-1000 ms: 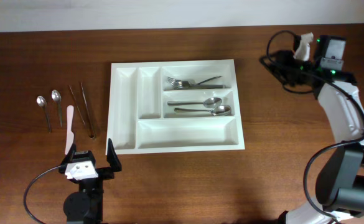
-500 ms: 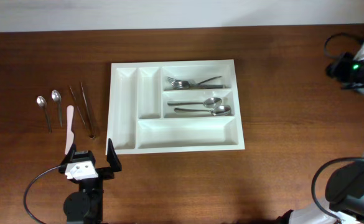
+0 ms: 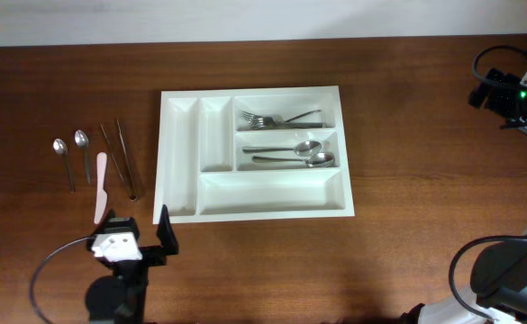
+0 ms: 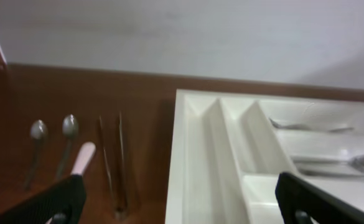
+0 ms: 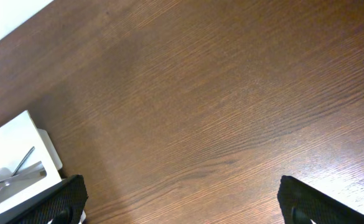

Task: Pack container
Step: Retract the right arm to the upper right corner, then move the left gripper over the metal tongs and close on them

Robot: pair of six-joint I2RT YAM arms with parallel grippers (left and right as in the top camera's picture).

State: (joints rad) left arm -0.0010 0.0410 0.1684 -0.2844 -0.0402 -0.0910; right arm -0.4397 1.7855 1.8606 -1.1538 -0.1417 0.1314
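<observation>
I need to bring my open left gripper outward and down around the middle of the metal tongs point(image 3: 121, 160) point(image 4: 115, 165) to close on them, because they're still outside the tray.
The container point(image 3: 272, 193) is a white compartment tray in the middle of the table. Forks point(image 3: 279, 119) lie in its top right compartment and two spoons point(image 3: 306, 153) in the one below. My left gripper point(image 3: 137, 220) stands open near the tray's front left corner, with nothing between its fingers. In the left wrist view the left gripper point(image 4: 182, 208) faces the container point(image 4: 197, 155) and the loose cutlery. My right gripper point(image 5: 182, 205) is open over bare wood, and the container's corner point(image 5: 10, 146) shows at lower left. The right wrist point(image 3: 518, 95) sits at the table's far right edge.
Left of the tray lie two small spoons point(image 3: 60, 147) point(image 3: 82, 139), a knife with a pale handle point(image 3: 101, 184) and thin metal tongs point(image 3: 123, 160). The left wrist view shows the same spoons point(image 4: 38, 130), knife point(image 4: 82, 158) and tongs point(image 4: 113, 155). A white wall runs behind the table.
The right arm has swung from the tray's back right corner out to the far right edge, and its gripper has opened wide. The left gripper has barely shifted.
</observation>
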